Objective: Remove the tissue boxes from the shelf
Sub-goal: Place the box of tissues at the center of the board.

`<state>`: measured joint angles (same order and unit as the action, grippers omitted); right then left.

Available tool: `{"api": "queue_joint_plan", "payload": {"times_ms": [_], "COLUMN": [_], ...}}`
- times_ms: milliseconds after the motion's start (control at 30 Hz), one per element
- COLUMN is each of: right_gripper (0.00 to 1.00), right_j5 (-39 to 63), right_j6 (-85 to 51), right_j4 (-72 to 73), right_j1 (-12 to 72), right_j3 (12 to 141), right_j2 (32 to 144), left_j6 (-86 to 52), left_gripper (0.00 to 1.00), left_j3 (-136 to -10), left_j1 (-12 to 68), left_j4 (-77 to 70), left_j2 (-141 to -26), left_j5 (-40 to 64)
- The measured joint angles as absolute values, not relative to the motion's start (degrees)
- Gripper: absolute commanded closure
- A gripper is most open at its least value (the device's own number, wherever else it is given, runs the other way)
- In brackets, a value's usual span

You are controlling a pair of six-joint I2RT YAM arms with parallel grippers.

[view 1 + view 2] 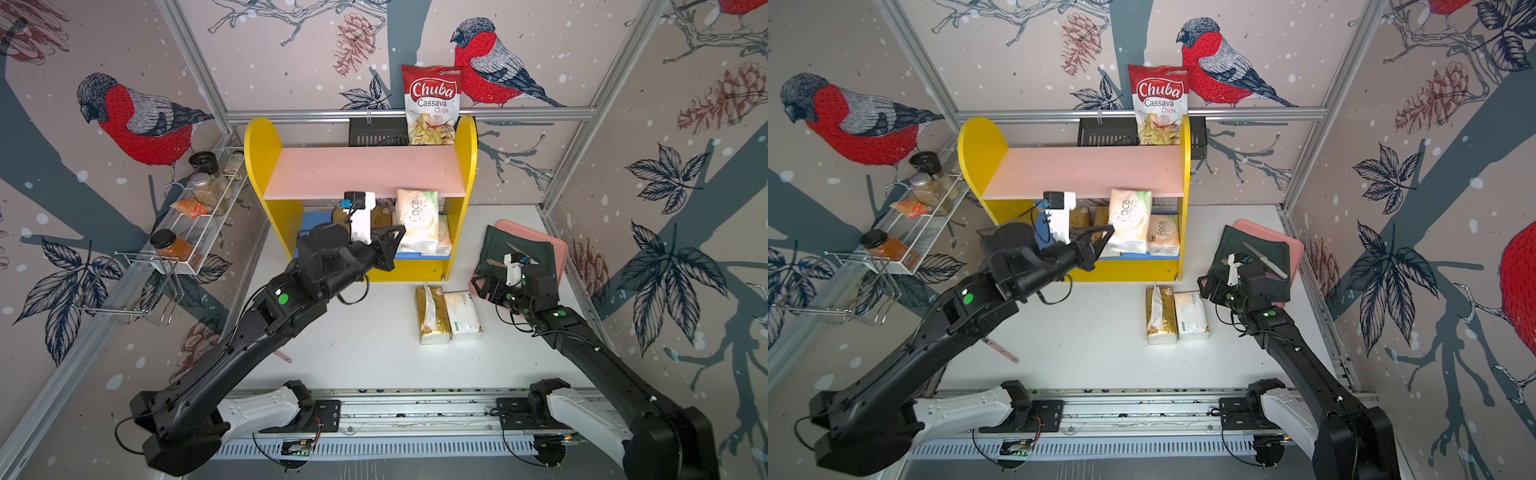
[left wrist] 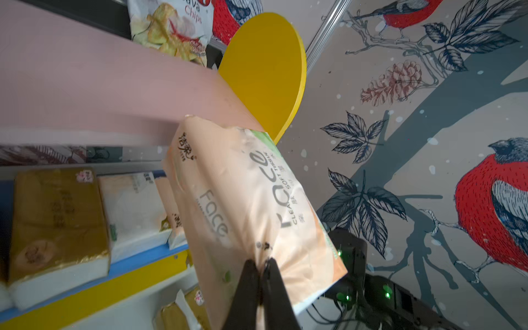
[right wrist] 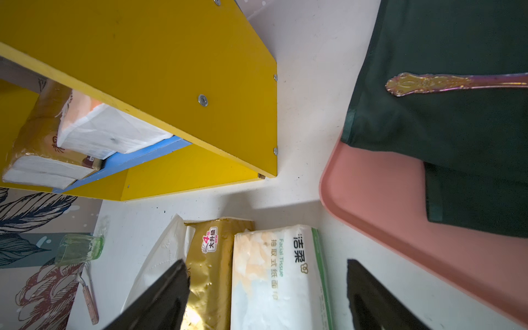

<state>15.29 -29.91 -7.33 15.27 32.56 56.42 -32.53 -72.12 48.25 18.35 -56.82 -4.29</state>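
Next, my left gripper brings the "Face" box back and down onto the bare tabletop (image 1: 400, 322) beside the gold box. It goes there to release the "Face" box's wrapper, as room is clear there.
The shelf (image 1: 291, 216) has yellow sides, a pink upper board and a blue lower board (image 2: 137, 257). My left gripper (image 2: 260, 264) is shut on the wrapper of a peach "Face" tissue box (image 1: 415, 220), which is held tilted in the air in front of the shelf, its top overlapping the pink board's edge. Behind it on the blue board lie two gold boxes (image 2: 57, 217), a white one (image 2: 134, 208) and another "Face" box (image 1: 1163, 235). My right gripper (image 3: 267, 264) is open and holds nothing. It hovers just to the right of a gold box (image 1: 432, 316) and a white box (image 1: 463, 316) lying side by side on the table.
A Chuba chips bag (image 1: 432, 104) stands in a black basket (image 1: 374, 133) behind the shelf. A wire spice rack (image 1: 199, 232) with jars hangs on the left wall. A pink tray (image 1: 559, 253) at right carries a dark green cloth (image 1: 498, 249), a knife and a spoon.
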Motion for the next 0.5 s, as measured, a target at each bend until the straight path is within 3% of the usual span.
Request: {"api": "queue_joint_plan", "payload": {"times_ms": [200,500], "right_gripper": [0.13,0.13], "right_j5": [15.7,15.7], "right_j6": [-29.9,-29.5], "right_j4": [-6.9,-6.5], "right_j1": [15.3,15.3], "right_j3": [32.7,33.1], "right_j2": [57.3,57.5], "left_j6": [-39.3,-46.0], "left_gripper": [1.0,1.0], "left_j3": [-49.6,-26.9], "left_j1": [51.2,52.2], "left_j4": [15.4,8.8], "left_j2": [-43.2,-39.6], "left_j5": [-8.1,-7.7]}}
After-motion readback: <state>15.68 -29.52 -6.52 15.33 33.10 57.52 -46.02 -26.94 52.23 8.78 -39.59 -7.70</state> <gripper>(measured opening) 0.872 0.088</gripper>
